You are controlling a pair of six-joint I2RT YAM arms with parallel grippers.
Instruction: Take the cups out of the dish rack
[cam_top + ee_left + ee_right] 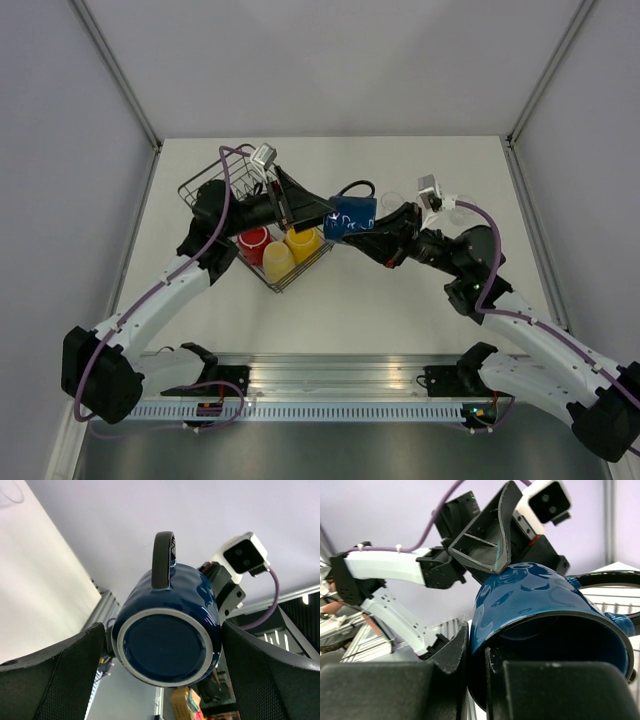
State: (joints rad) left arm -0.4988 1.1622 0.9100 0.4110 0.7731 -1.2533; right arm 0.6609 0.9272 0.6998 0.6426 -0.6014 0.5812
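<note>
The mug hangs sideways, so the robot's right gripper will next turn to point down and lower to the bare tabletop beside the rack to release the mug base-down.
The dark blue mug (350, 218) hangs in the air on its side between both grippers, right of the dish rack (205, 182). My right gripper (380, 226) is shut on its rim, one finger inside and one outside (477, 650). My left gripper (326, 212) is open, its fingers on either side of the mug's base (167, 652), with a small gap on one side. The mug also shows in the right wrist view (540, 600). A red mug (253, 240), an orange-yellow mug (303, 241) and a pale yellow mug (277, 263) sit in the rack's near end.
A clear glass tumbler (393, 200) stands on the white table (400, 300) behind the right gripper. The rack lies diagonally at the table's left middle. White walls enclose the table on three sides.
</note>
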